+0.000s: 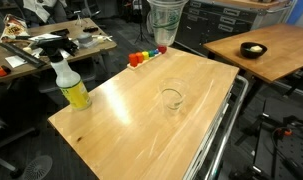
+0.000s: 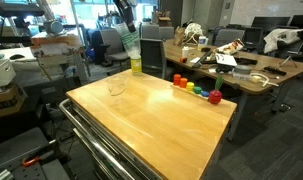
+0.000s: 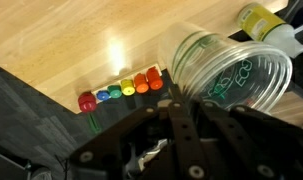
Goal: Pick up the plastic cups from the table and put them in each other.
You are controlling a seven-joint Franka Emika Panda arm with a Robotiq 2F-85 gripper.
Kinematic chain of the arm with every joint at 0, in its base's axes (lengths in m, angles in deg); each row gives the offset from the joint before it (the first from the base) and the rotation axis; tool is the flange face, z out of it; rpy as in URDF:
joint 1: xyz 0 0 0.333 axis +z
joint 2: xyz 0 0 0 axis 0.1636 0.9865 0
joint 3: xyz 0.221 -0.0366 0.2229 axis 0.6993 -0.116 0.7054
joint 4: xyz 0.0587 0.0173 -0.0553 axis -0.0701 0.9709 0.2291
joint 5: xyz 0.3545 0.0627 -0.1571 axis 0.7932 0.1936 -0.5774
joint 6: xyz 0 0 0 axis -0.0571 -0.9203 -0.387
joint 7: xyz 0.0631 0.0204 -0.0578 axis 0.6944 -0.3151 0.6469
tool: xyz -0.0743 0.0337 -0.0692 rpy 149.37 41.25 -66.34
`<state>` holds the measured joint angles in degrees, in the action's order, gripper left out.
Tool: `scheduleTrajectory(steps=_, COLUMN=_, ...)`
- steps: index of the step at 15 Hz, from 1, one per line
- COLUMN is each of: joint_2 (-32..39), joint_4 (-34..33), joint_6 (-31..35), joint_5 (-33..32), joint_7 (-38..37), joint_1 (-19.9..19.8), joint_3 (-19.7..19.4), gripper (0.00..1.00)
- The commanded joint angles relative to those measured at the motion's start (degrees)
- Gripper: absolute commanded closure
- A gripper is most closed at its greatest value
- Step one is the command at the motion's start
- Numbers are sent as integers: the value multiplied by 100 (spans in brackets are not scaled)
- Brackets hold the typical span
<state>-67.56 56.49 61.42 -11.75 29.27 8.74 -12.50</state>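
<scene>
My gripper lowers the held cup over the standing cup's opening point(image 1: 173, 91) next and releases the held cup's rim there, since the standing cup is upright and empty below.
One clear plastic cup point(image 1: 171, 98) stands upright on the light-wood table point(image 1: 121, 125); it also shows in an exterior view point(image 2: 116, 87). My gripper point(image 2: 123, 20) is shut on another clear cup point(image 1: 166, 20), held high above the table's far end point(image 2: 129, 44). In the wrist view the held cup point(image 3: 231, 70) hangs upright in front of my fingers point(image 3: 181, 100), its open rim facing the camera. It may be more than one cup nested together; I cannot tell.
A yellow spray bottle point(image 1: 71, 88) stands at one table corner point(image 2: 136, 62) point(image 3: 263, 22). A row of small coloured blocks point(image 1: 146, 56) lies along the table edge point(image 2: 196, 90) point(image 3: 119, 90). A second wooden table holds a black bowl point(image 1: 253, 49). A cluttered desk point(image 1: 51, 45) is nearby.
</scene>
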Motion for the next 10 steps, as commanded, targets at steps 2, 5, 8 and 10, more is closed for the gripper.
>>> scheduleTrajectory(steps=2, joint_2=42, joint_4=-50, joint_6=-191, joint_5=720, joint_7=694, joint_1=281, joint_3=-101, gripper=98)
scheduleTrajectory(steps=5, joint_2=248, joint_4=35, joint_6=-263, joint_5=798, joint_7=804, joint_1=230, joint_3=-80, gripper=98)
scheduleTrajectory(steps=8, joint_2=487, joint_4=116, joint_6=-301, joint_5=894, joint_7=964, joint_1=248, joint_3=-148, gripper=98)
scheduleTrajectory(steps=10, joint_2=635, joint_4=155, joint_6=-284, joint_5=1084, joint_7=1228, joint_1=310, joint_3=-218, gripper=98)
